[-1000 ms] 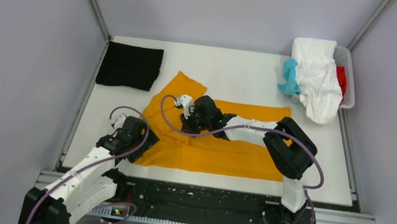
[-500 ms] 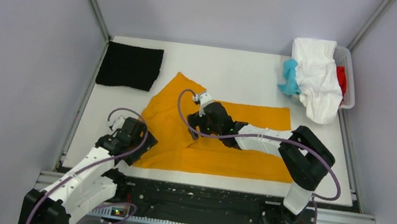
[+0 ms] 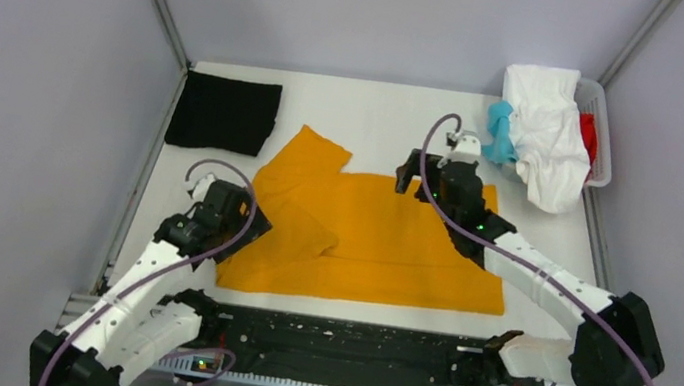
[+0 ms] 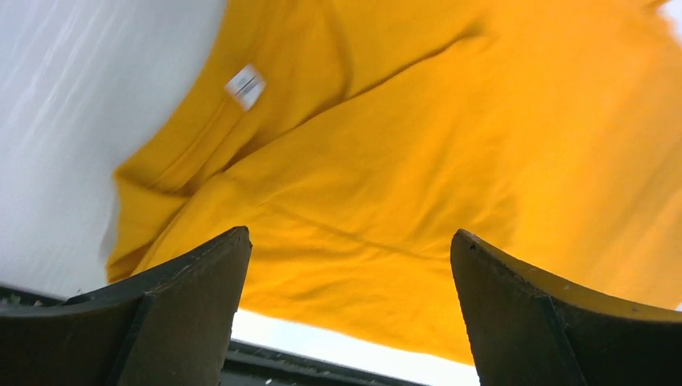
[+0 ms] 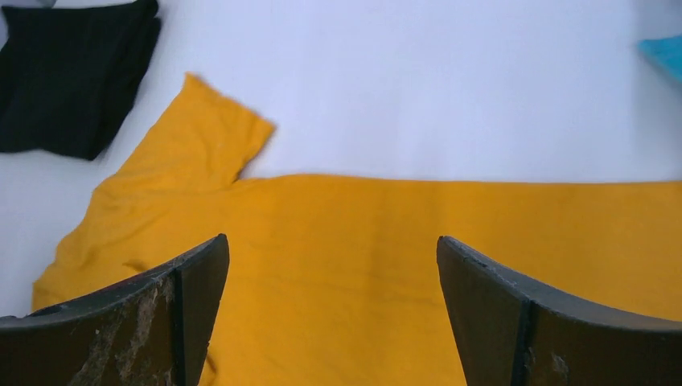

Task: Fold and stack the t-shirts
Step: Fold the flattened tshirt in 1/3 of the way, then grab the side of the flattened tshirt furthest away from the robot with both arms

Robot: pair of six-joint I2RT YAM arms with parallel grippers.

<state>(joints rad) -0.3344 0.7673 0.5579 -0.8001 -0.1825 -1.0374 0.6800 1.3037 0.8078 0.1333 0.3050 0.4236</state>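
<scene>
Next, my left gripper moves outward and down onto the orange sleeve's far corner (image 3: 306, 131), since that sleeve still sticks out.
A mustard-orange t-shirt (image 3: 371, 243) lies spread on the white table (image 3: 379, 117), one sleeve pointing to the far left. A black t-shirt (image 3: 224, 113) sits folded at the far left corner. White (image 3: 551, 131), teal (image 3: 500, 134) and red (image 3: 588, 137) t-shirts are heaped at the far right. My left gripper (image 3: 248, 225) hovers open over the orange shirt's collar end (image 4: 418, 145), near its white label (image 4: 245, 84). My right gripper (image 3: 441, 179) hangs open above the shirt's far edge (image 5: 450, 241), holding nothing.
A white plastic basket (image 3: 610, 140) at the far right corner holds the heap of shirts. Grey walls close in the table on three sides. A black rail (image 3: 347, 340) runs along the near edge. The black shirt (image 5: 72, 72) and teal cloth (image 5: 663, 52) show in the right wrist view.
My right gripper opened, let go of the orange shirt and swung from its middle up to its far right edge. The left arm shifted only slightly.
</scene>
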